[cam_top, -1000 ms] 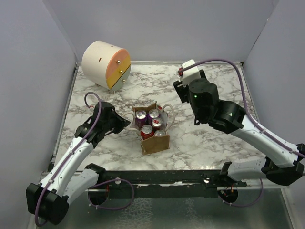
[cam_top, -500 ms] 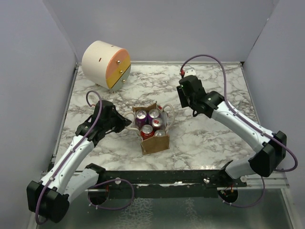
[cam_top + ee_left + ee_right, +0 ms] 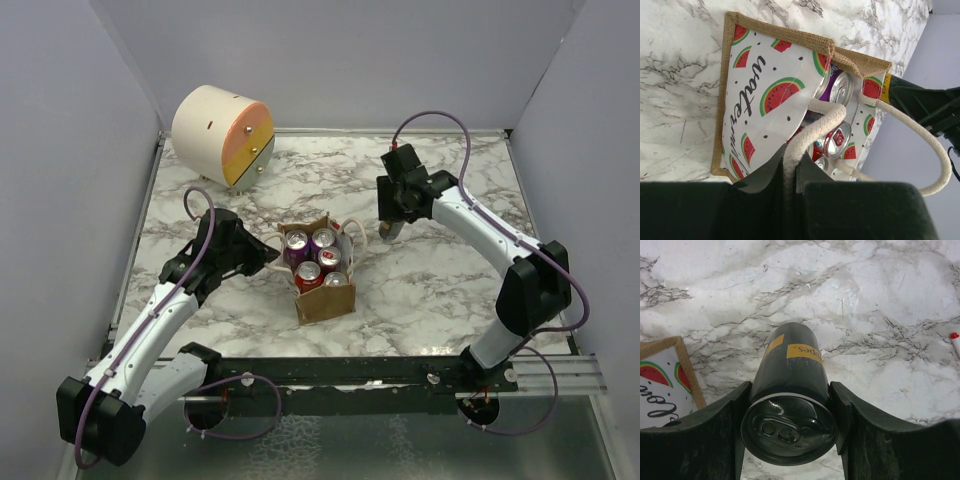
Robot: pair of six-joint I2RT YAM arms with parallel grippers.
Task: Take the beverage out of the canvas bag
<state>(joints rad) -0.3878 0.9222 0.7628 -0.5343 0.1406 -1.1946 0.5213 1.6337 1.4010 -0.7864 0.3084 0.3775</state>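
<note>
My right gripper is above a clear spot on the bare marble beside the bag, so it will lower the upright black can onto that spot and release it.
The canvas bag [image 3: 322, 300] stands mid-table with several soda cans [image 3: 309, 276] upright inside. Its watermelon-print side [image 3: 765, 95] fills the left wrist view. My left gripper [image 3: 268, 258] is at the bag's left side, shut on a white rope handle [image 3: 812, 130]. My right gripper [image 3: 391, 224] is to the right of the bag, shut on a dark can with a yellow label [image 3: 790, 400]. The can is upright over bare marble; I cannot tell if it touches the table. The same can shows past the bag in the left wrist view [image 3: 902, 92].
A cream-and-orange drum [image 3: 222, 135] sits at the back left corner. Grey walls close in the table on three sides. A black rail [image 3: 350, 372] runs along the near edge. A small white item with a red tip [image 3: 955, 342] lies right of the can.
My right arm has stretched out and turned at the wrist, its elbow swinging left and toward the back. Its gripper now points down beside the bag. The left arm and bag have not moved.
</note>
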